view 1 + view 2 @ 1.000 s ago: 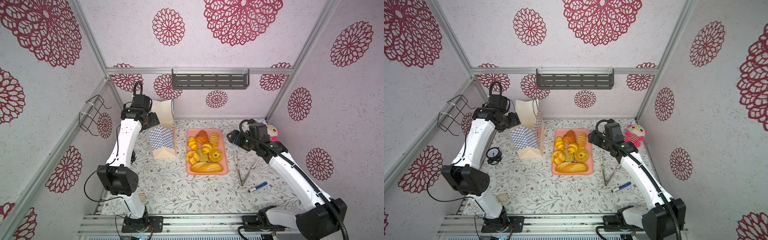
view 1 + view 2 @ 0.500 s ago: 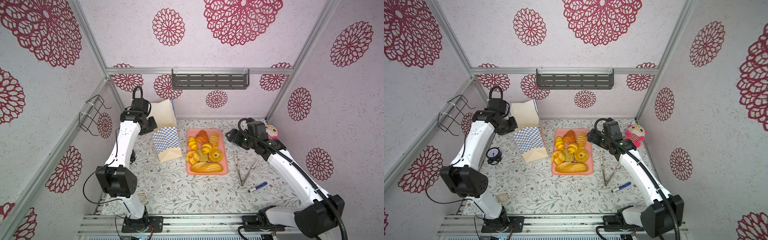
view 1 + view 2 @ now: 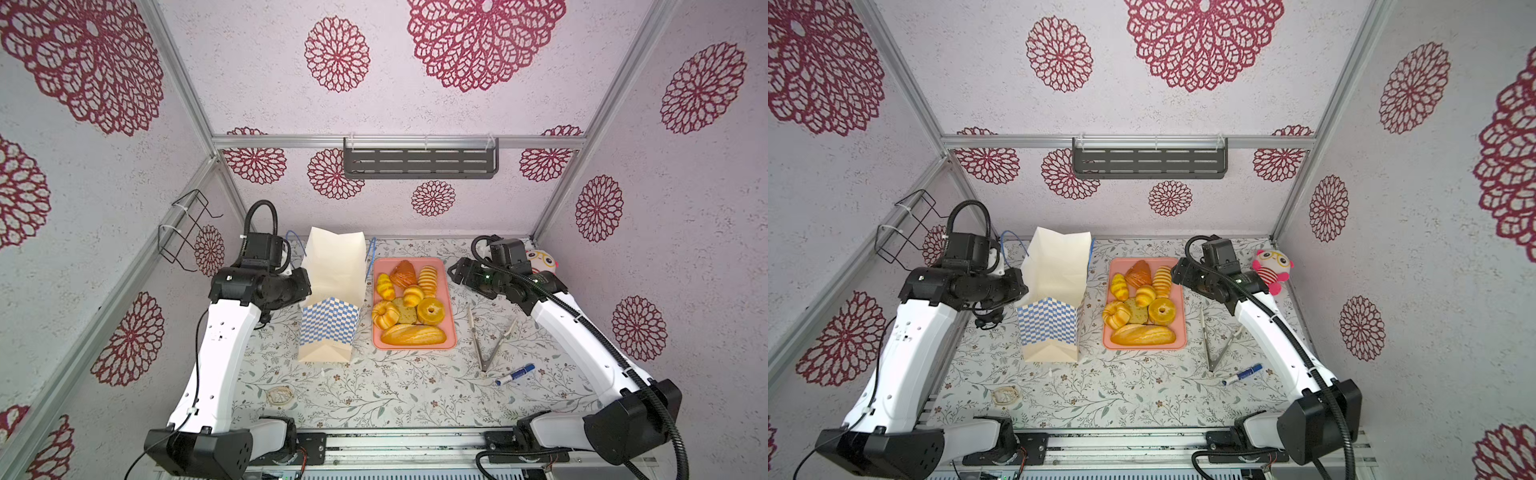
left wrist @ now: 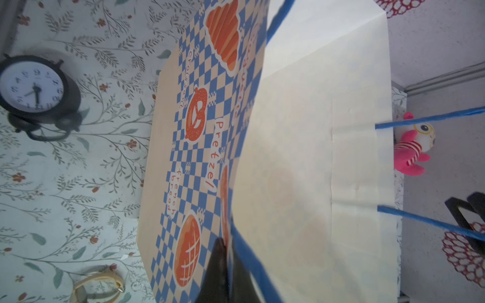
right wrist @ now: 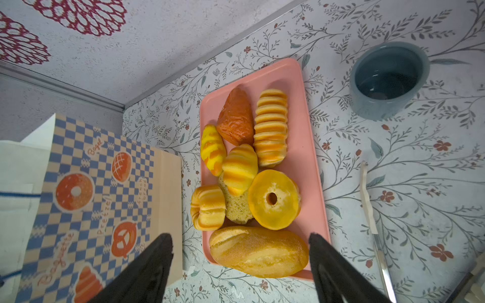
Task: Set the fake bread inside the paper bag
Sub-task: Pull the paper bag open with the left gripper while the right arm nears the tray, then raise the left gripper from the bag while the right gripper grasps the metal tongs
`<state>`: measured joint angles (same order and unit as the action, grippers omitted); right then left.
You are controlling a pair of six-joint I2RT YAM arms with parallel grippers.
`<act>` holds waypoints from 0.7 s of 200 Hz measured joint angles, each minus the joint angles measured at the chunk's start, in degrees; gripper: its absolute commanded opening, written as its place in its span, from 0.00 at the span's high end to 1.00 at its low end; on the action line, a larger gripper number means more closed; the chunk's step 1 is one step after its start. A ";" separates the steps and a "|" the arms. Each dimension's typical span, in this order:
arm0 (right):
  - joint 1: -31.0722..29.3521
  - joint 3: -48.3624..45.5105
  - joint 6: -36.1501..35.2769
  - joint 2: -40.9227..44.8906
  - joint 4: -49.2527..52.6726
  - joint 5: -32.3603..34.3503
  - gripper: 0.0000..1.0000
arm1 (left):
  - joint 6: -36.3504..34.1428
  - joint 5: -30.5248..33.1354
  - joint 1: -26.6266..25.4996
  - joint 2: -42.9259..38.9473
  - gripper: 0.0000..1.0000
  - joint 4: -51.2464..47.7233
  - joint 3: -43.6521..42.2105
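Note:
My left gripper should next pull the bag back and down and let go of the bag's side, because bare tabletop in front of the bag is below the gripper and back toward my base.
The paper bag (image 3: 332,286) (image 3: 1054,286) stands left of centre, cream on top with a blue-checked band below. My left gripper (image 3: 305,287) (image 3: 1020,287) is shut on the bag's left wall near the rim; in the left wrist view its dark fingers (image 4: 217,270) pinch the paper bag (image 4: 301,157) beside a blue cord handle. The fake bread (image 3: 411,297) (image 3: 1144,299) lies on a pink tray (image 3: 450,299), with the long loaf (image 5: 258,253) nearest the front and a ring donut (image 5: 273,199) behind it. My right gripper (image 3: 455,270) (image 5: 240,241) hovers open at the tray's far right, holding nothing.
Metal tongs (image 3: 486,340) and a blue marker (image 3: 515,374) lie right of the tray. A pink plush toy (image 3: 540,262) sits in the back right corner, a blue-grey cup (image 5: 388,78) under my right arm, a black clock (image 4: 34,89) left of the bag. A wristwatch (image 3: 280,395) lies near the front.
My left gripper has closed on the bag's wall and come forward with it, shifting and tipping the bag. The right arm has barely moved.

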<state>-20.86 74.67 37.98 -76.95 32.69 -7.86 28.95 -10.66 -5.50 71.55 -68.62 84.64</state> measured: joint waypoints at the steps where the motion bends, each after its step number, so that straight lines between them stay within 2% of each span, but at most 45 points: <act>1: 0.00 0.07 -0.04 -0.02 0.07 0.00 0.16 | 0.09 -0.31 -0.02 -0.42 1.00 -0.04 -0.42; 62: -0.09 1.95 -1.42 -0.74 1.97 -0.42 0.16 | 3.02 -5.79 -0.42 -13.62 1.00 -0.46 -12.85; 71: -0.09 1.97 -1.55 -0.74 2.16 -0.39 0.16 | 3.23 -5.68 -0.42 -14.01 0.88 -0.68 -13.31; 91: -0.09 1.97 -1.68 -0.74 3.23 -0.26 0.14 | 3.78 -4.96 -0.42 -14.01 0.71 -0.98 -13.40; 110: -0.09 1.92 -2.03 -0.74 4.59 0.31 0.11 | 4.33 -3.56 -0.42 -13.75 0.70 -1.46 -12.94; 140: -0.11 0.96 -2.19 -0.33 6.75 1.88 0.04 | 4.79 -1.46 -0.42 -13.05 0.57 -1.57 -10.78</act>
<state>-20.97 75.64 35.79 -77.28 39.44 -5.98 33.74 -12.12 -5.91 58.50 -70.19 73.87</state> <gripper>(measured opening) 0.936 0.368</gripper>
